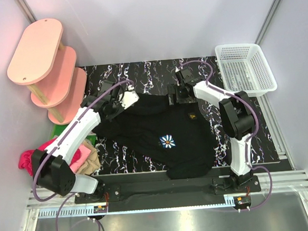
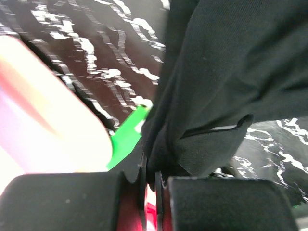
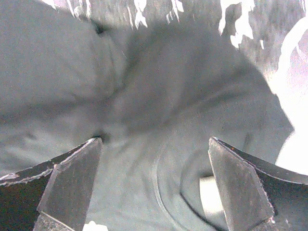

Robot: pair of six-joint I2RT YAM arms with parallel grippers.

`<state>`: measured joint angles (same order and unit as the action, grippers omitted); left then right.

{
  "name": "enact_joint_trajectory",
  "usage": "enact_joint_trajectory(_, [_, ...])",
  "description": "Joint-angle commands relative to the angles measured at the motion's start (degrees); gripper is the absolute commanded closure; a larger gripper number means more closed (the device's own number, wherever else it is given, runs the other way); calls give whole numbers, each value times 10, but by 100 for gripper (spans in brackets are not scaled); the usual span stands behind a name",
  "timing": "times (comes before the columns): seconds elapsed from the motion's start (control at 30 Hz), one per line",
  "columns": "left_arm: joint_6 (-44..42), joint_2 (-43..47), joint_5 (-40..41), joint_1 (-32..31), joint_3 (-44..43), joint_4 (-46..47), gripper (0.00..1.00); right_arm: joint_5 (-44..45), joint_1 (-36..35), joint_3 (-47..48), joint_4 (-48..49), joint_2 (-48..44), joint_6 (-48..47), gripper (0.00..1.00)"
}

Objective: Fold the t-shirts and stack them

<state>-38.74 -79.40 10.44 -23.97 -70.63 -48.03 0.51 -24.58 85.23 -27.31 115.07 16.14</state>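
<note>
I will next move my right gripper to the left in the top view, onto the part of the shirt's far edge nearer my left gripper, because that part of the edge is unheld.
A black t-shirt (image 1: 155, 127) with a white daisy print (image 1: 167, 141) lies spread on the marbled table. My left gripper (image 1: 122, 100) sits at the shirt's far left corner. In the left wrist view its jaws (image 2: 151, 174) are shut on a fold of the black cloth (image 2: 226, 82). My right gripper (image 1: 180, 94) hovers at the shirt's far edge near the collar. Its fingers (image 3: 77, 178) stand wide open over the collar seam (image 3: 166, 192), holding nothing. More t-shirts, magenta (image 1: 28, 159), pink and tan (image 1: 89, 160), are heaped at the table's left edge.
A pink three-tier shelf (image 1: 45, 65) stands at the far left, close to my left arm. A white basket (image 1: 244, 69) sits at the far right corner. A flat green packet (image 2: 127, 137) lies by the shelf's foot.
</note>
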Motion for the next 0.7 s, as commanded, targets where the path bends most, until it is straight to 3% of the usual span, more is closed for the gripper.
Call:
enact_joint_trajectory(0.0, [20, -17, -46, -4, 21, -19, 96, 6, 4, 113, -4, 54, -2, 0])
enact_joint_trajectory(0.17, [35, -19, -88, -4, 47, -33, 96, -3, 12, 299, -35, 160, -17, 0])
enact_joint_trajectory(0.37, [46, -23, -101, -4, 80, -34, 96, -58, 13, 445, -76, 271, 6, 0])
enact_joint_trajectory(0.5, [48, -33, -115, -2, 94, -28, 96, -118, 5, 448, -71, 292, 30, 0])
enact_joint_trajectory(0.67, [53, -44, -126, 1, 100, -22, 96, -130, -32, 477, -65, 319, -36, 0])
